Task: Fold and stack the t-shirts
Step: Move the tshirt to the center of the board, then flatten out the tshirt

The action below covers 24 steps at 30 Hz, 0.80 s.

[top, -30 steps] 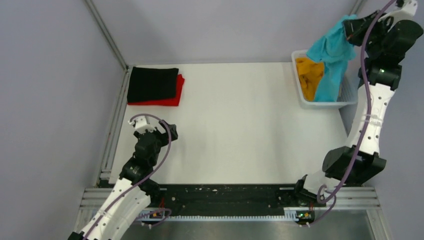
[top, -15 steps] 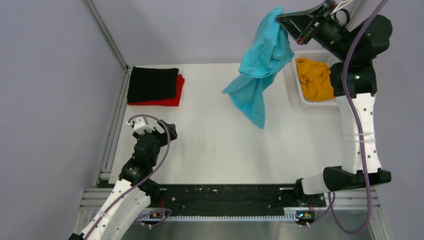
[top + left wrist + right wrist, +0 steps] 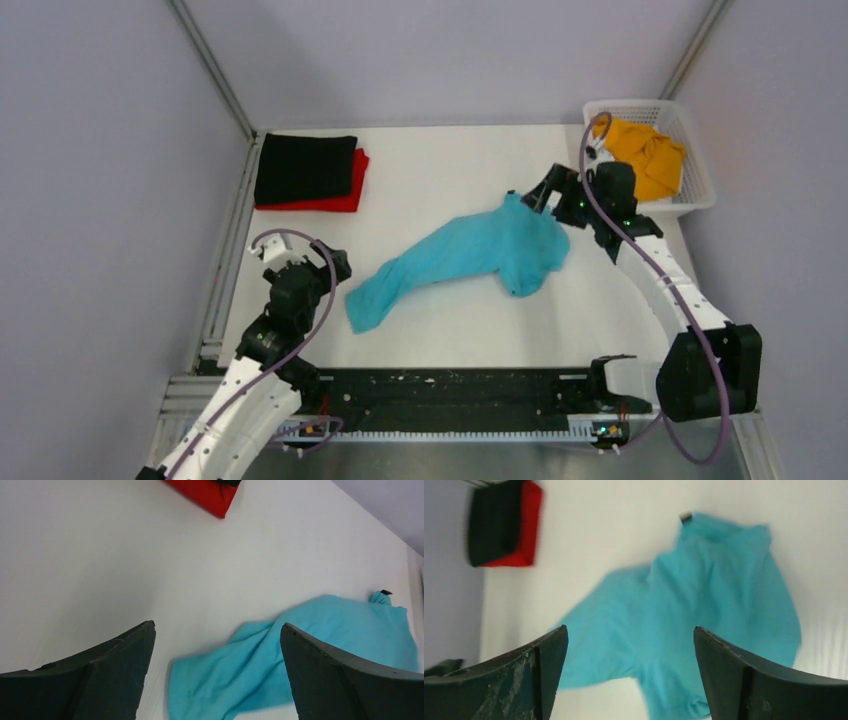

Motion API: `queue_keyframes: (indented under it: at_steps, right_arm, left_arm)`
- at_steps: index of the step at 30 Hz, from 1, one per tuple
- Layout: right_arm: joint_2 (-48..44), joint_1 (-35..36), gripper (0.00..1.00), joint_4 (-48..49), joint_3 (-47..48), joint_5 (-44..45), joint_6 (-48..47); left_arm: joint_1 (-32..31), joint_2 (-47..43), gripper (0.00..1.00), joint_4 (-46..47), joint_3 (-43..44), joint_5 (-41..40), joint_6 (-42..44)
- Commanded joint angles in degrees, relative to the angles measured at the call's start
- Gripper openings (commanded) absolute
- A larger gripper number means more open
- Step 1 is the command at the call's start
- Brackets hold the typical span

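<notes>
My left gripper will next go down and back onto the near corner (image 3: 359, 328) of the turquoise t-shirt's narrow end, because that corner is uncovered on top of the table.
The turquoise t-shirt (image 3: 470, 255) lies crumpled and stretched out across the middle of the table, also seen in the left wrist view (image 3: 310, 645) and the right wrist view (image 3: 694, 600). My right gripper (image 3: 540, 196) hovers open at the shirt's far right end, nothing between its fingers (image 3: 630, 630). My left gripper (image 3: 338, 264) stands open near the shirt's left end, apart from it (image 3: 215, 625). A folded black t-shirt (image 3: 305, 165) rests on a folded red t-shirt (image 3: 348, 196) at the back left. An orange-yellow t-shirt (image 3: 645, 150) sits bunched in the basket.
The white mesh basket (image 3: 700, 192) stands at the back right corner. A metal frame rail (image 3: 232, 250) runs along the table's left edge. Grey walls close in the left, back and right sides.
The right arm swung the turquoise t-shirt out of the basket, down onto the table's middle, and its jaws opened and let go. The left arm stayed put.
</notes>
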Motion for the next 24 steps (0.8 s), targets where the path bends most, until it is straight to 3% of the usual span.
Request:
queue_keyframes:
  at_steps: [1,4,8,15,21,24]
  right_arm:
    - [-1.45,-0.23,0.99,-2.56,-4.52,12.47,-1.26]
    - [-4.27,-0.27,0.99,-3.42,-7.16,13.41,-1.98]
    - [-9.74,-0.22,0.99,-5.78,-11.52,15.36,-1.74]
    - [-19.16,-0.22,0.99,-5.47,-20.74,19.76,0.11]
    - [-21.57,-0.24,0.99,-4.74,-23.67,24.06,1.11]
    - [-21.62,-0.21,0.99,-5.19,-23.50,23.63,1.04]
  left_arm:
    - [0.14,3.72,0.99,-4.16,4.35,0.92,-4.70]
    - [0.07,6.71,0.99,-8.52,6.09,4.22,-7.49]
    - [0.12,9.32,0.99,-14.14,7.45,14.91,-9.59]
    - [-0.92,12.76,0.98,-18.95,0.36,29.08,-20.05]
    - [-2.49,15.21,0.86,-19.74,-2.35,29.88,-23.66]
    - [-2.84,17.89,0.83,-21.68,-1.58,26.49,-23.16]
